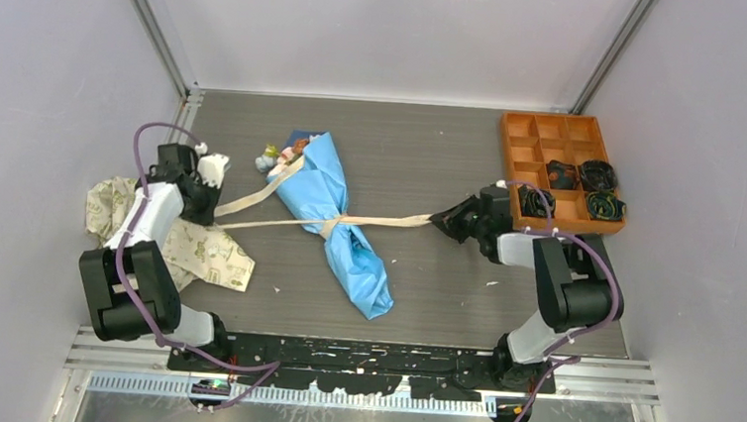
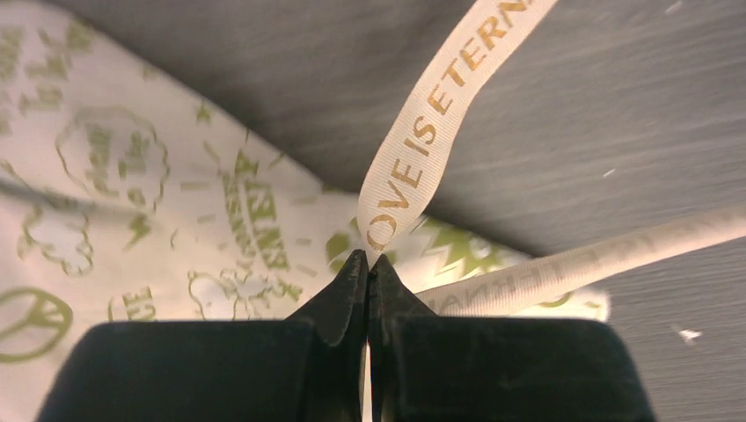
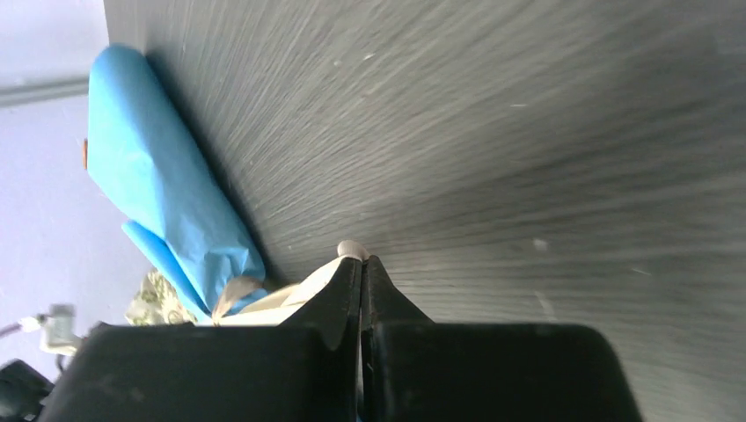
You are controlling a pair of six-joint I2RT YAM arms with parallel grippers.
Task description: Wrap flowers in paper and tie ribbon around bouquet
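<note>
My right gripper will next lift and move left in the top view toward the bouquet's cinched middle, loosening the taut ribbon to release its end.
The bouquet (image 1: 334,218), a light blue paper (image 3: 158,193) cone, lies slanted mid-table, with the flowers (image 1: 284,153) poking out of its far-left end. The beige ribbon (image 1: 389,219) is cinched round its waist. One length runs right to my right gripper (image 1: 445,221), which is shut on the ribbon's end (image 3: 352,250); the right gripper (image 3: 362,261) sits just above the table. Two strands run left. My left gripper (image 1: 211,205) is shut on the printed strand of ribbon (image 2: 422,132), jaws pressed together at the left gripper's tips (image 2: 368,259). The other strand (image 2: 598,259) runs taut from the knot to the left gripper.
A cream cloth with green print (image 1: 198,248) lies crumpled under and beside the left arm. An orange compartment tray (image 1: 554,134) stands at the back right, with dark coils (image 1: 598,177) in its nearer cells, close behind the right arm.
</note>
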